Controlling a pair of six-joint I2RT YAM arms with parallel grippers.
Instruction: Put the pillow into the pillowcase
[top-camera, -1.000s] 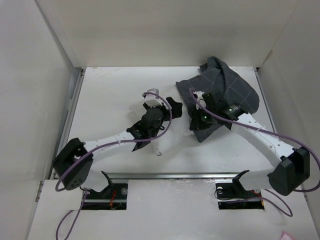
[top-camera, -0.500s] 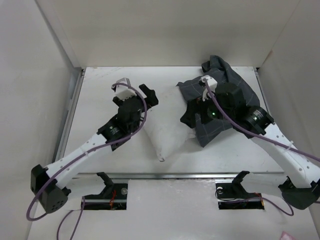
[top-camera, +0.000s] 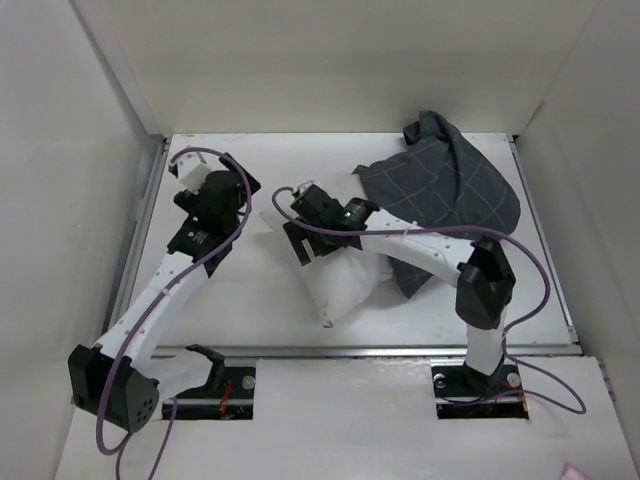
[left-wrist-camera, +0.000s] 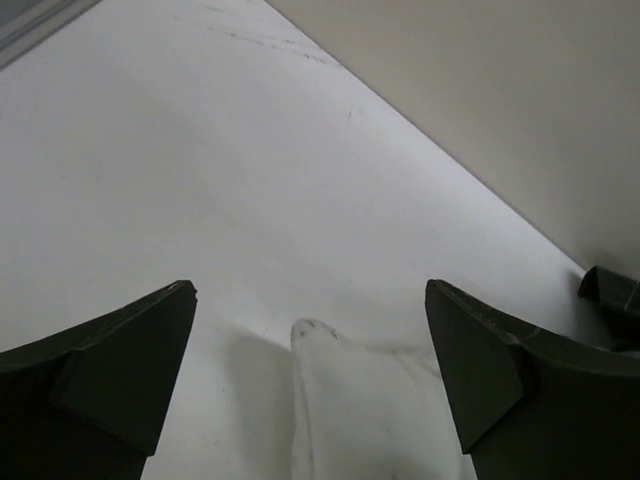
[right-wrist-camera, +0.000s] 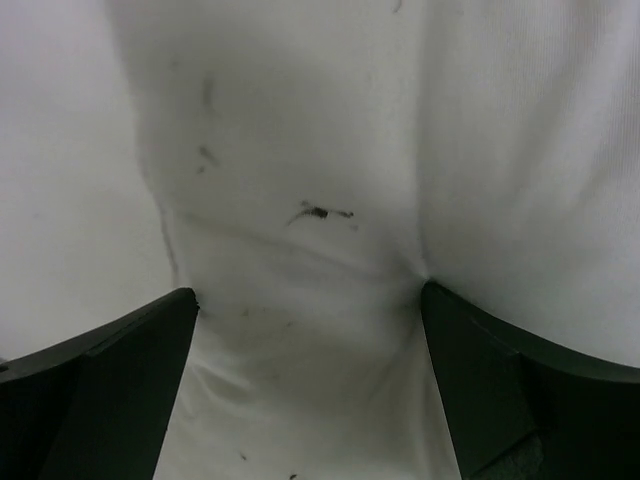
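My right gripper is open and needs to move outward and toward the pillowcase (top-camera: 445, 185) next, then close on a fold of the pillow's upper side (top-camera: 343, 187), as that still uncovered pillow cloth is outward of it.
The white pillow (top-camera: 345, 288) lies slantwise at the table's middle, and its right end lies against the crumpled dark grid-lined pillowcase (top-camera: 445, 185) at the back right. My right gripper (top-camera: 292, 222) is open, its jaws spread wide over the pillow's left end. The speckled white pillow cloth (right-wrist-camera: 300, 200) fills the space between the right gripper's (right-wrist-camera: 308, 292) jaws. My left gripper (top-camera: 240, 190) stands open to the left of the pillow and holds nothing. In the left wrist view, a pillow corner (left-wrist-camera: 325, 360) pokes up on the table just ahead of the left gripper (left-wrist-camera: 310, 292).
White walls enclose the table on the left (top-camera: 70, 180), back (top-camera: 340, 60) and right (top-camera: 590, 180). A metal rail (top-camera: 380, 352) runs along the front edge. The right arm's elbow (top-camera: 485, 285) stands above the table by the pillowcase's near edge.
My right gripper opened, left the pillowcase and swung left onto the pillow's left end. My left arm drew back to the left, off the pillow.
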